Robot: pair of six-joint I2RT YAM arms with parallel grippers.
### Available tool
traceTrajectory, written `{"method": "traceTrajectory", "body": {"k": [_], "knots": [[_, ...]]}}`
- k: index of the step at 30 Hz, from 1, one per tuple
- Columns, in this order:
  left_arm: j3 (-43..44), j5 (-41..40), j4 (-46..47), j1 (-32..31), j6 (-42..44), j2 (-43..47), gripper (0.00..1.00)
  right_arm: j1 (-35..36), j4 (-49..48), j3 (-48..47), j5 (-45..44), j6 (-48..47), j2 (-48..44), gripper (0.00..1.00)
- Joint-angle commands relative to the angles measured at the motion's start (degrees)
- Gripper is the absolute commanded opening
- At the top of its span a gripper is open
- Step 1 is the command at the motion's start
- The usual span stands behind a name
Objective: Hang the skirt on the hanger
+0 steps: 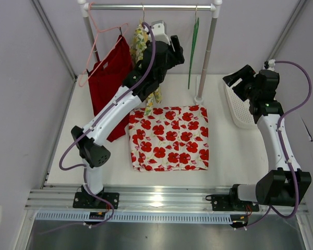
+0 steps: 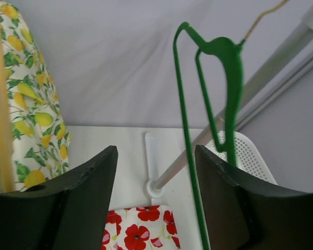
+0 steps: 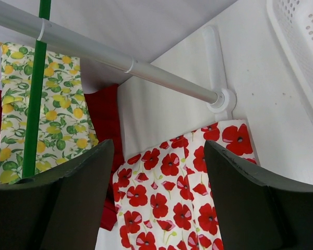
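The hanger's green frame hangs to the right in the top view, outside my left gripper's open fingers, so that gripper needs to slide sideways onto it and close.
The skirt [image 1: 168, 138], white with red flowers, lies flat and folded on the table's middle; it also shows in the right wrist view [image 3: 182, 200] and in the left wrist view [image 2: 141, 229]. The green hanger [image 1: 193, 52] hangs from the rail at the back right; it also shows in the left wrist view [image 2: 227, 88] and in the right wrist view [image 3: 35, 99]. My left gripper [image 2: 156, 203] is open and empty, raised near the rail, left of the hanger. My right gripper [image 3: 159, 198] is open and empty, raised at the right, above the basket.
A red garment [image 1: 110, 78] on a pink hanger [image 1: 96, 39] and a lemon-print garment [image 1: 141, 47] hang from the rail [image 1: 151, 7]. The rail's right post [image 1: 206, 57] stands behind the skirt. A white basket [image 1: 239, 107] sits at the right.
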State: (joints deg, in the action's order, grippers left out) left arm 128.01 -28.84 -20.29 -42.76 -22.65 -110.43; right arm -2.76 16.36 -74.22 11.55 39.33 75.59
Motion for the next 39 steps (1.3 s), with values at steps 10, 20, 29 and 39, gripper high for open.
{"method": "traceTrajectory", "body": {"k": [10, 20, 29, 39], "knots": [[14.19, 8.27, 7.99, -1.1, 4.46, -9.7, 0.74, -0.14, -0.98, -3.13, 3.3, -1.89, -0.1, 0.75], [13.15, 9.76, 10.8, 1.54, 11.75, -12.09, 0.69, -0.14, 0.43, -3.66, 4.71, -3.91, -1.06, 0.75], [10.25, 14.16, 12.21, 1.81, 14.48, -10.15, 0.42, -0.14, -0.45, -1.81, 5.06, -4.0, -1.24, 0.69], [11.13, 16.54, 14.05, 1.98, 15.1, -8.75, 0.0, -0.14, -0.01, -3.21, 4.97, -4.7, -0.89, 0.64]]}}
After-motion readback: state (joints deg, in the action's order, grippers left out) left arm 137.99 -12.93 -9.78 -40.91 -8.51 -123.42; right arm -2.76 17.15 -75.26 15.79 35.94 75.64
